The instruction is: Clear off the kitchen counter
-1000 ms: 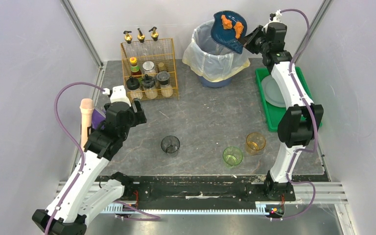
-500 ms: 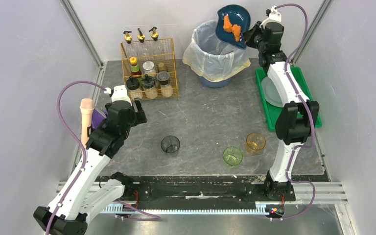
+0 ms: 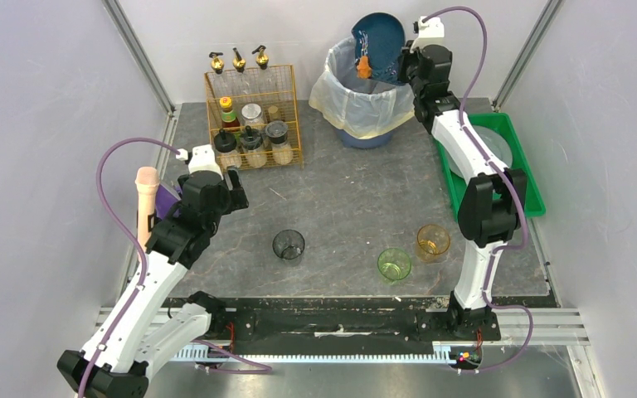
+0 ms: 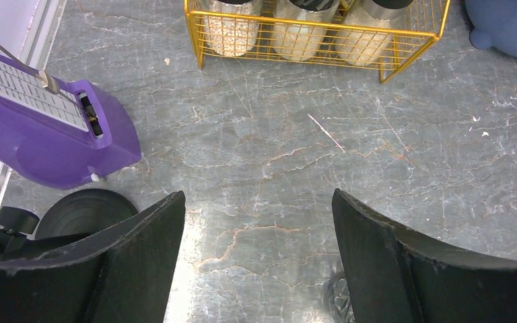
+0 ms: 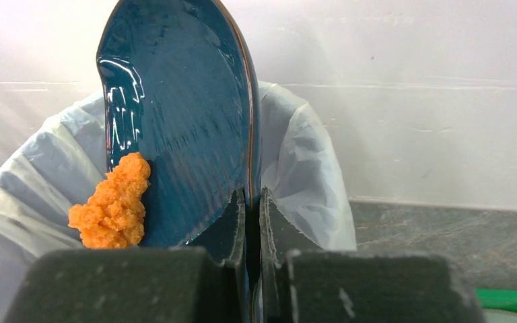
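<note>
My right gripper is above the pale plate (image 3: 493, 148), which is nearer my base. My right gripper should next move back and down to release the dark blue plate (image 3: 379, 40) on it.
My right gripper (image 3: 404, 62) (image 5: 251, 196) is shut on the rim of a dark blue plate (image 3: 379, 40) (image 5: 175, 114), held on edge above the lined bin (image 3: 363, 91) (image 5: 33, 195). An orange lump of food (image 3: 365, 66) (image 5: 113, 202) clings to the plate's lower edge over the bin's mouth. The kitchen counter (image 3: 340, 199) (image 4: 276, 155) carries a dark glass (image 3: 289, 245), a green glass (image 3: 394, 264) and an amber glass (image 3: 433, 242). My left gripper (image 3: 234, 189) (image 4: 258, 252) hangs open over the bare slab at the left, nothing between its fingers.
A yellow wire rack (image 3: 253, 116) (image 4: 323, 30) of jars and bottles stands at the back left. A purple grater-like tool (image 4: 47, 128) and a beige cylinder (image 3: 145, 203) lie at the left edge. A green tray (image 3: 518, 178) with a pale plate (image 3: 489, 149) sits at the right.
My right arm swung the blue plate left and tipped it steeper over the bin. The orange food slid down to the plate's lower edge. The left arm stayed still.
</note>
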Tool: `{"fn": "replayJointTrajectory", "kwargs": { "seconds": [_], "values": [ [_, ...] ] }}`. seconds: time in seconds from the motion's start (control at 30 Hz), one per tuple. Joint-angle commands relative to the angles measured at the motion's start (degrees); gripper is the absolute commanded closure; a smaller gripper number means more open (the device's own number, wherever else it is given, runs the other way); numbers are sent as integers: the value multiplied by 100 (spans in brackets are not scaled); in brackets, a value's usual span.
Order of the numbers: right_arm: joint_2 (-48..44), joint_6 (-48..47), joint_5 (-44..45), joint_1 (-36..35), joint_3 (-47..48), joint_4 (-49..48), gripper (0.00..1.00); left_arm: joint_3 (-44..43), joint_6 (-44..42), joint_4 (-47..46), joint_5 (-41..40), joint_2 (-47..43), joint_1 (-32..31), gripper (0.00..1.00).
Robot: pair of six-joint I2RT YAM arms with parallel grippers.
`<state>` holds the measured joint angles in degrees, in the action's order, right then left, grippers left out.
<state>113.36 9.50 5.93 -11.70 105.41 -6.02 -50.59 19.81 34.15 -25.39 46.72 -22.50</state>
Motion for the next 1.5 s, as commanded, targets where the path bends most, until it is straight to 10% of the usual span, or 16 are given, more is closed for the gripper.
{"fn": "replayJointTrajectory", "kwargs": {
  "seconds": [0.0, 0.77, 1.47],
  "values": [
    [-548, -471, 558, -17, 132, -1536, 100, 14, -123, -213, -72, -118, 27, 15],
    [-1503, -3231, 1861, -692, -1427, -3816, 100, 86, -103, -251, -37, -360, 44, 15],
    [-3866, 1407, 1681, 1825, -3609, -762, 100, 148, -53, -260, 96, -784, 44, 15]
  ]
}}
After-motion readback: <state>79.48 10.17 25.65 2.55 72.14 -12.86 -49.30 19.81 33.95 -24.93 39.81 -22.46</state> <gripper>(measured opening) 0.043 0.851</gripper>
